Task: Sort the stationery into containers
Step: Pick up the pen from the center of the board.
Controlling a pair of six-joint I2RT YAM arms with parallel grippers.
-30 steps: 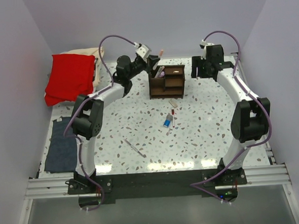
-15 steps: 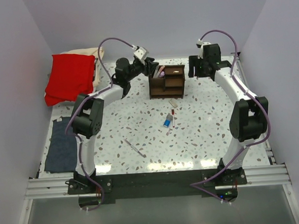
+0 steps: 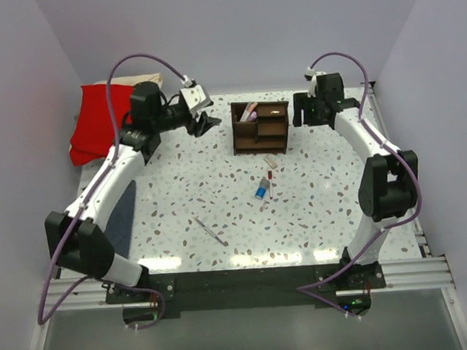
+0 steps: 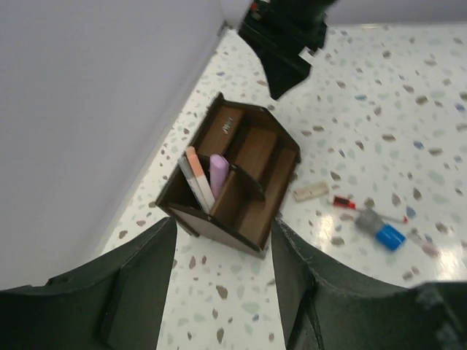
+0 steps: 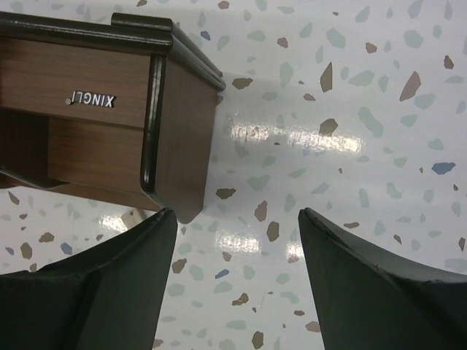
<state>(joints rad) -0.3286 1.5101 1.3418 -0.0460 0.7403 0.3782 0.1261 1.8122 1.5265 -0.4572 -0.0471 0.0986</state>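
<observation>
The thin pen's red end sticks out past the cylinder, below my right gripper and back from it, so I should bring the fingers back and down onto it.
The dark brown wooden organizer (image 3: 260,128) stands at the back middle of the table. One of its compartments (image 4: 233,182) holds a white-and-pink pen (image 4: 197,177) and a purple stick (image 4: 218,172). My left gripper (image 3: 206,123) hangs open and empty just left of the box; in its wrist view the fingertips (image 4: 222,222) frame the box from above. My right gripper (image 3: 297,111) is open beside the box's right wall (image 5: 175,124), nothing between its fingers (image 5: 235,219). A blue-and-white cylinder (image 3: 261,191), a thin pen (image 3: 271,185), a small reddish piece (image 3: 271,163) and a silvery pen (image 3: 211,231) lie on the table.
A red cloth (image 3: 107,119) and a cream cloth (image 3: 144,80) lie at the back left. A folded blue-grey cloth (image 3: 123,217) lies at the left, partly under my left arm. Walls close in the table on three sides. A beige piece (image 4: 311,192) lies in front of the box.
My left gripper has opened, let go of the pink pen at the organizer, and swung back to the left. The right gripper has edged a little towards the box.
</observation>
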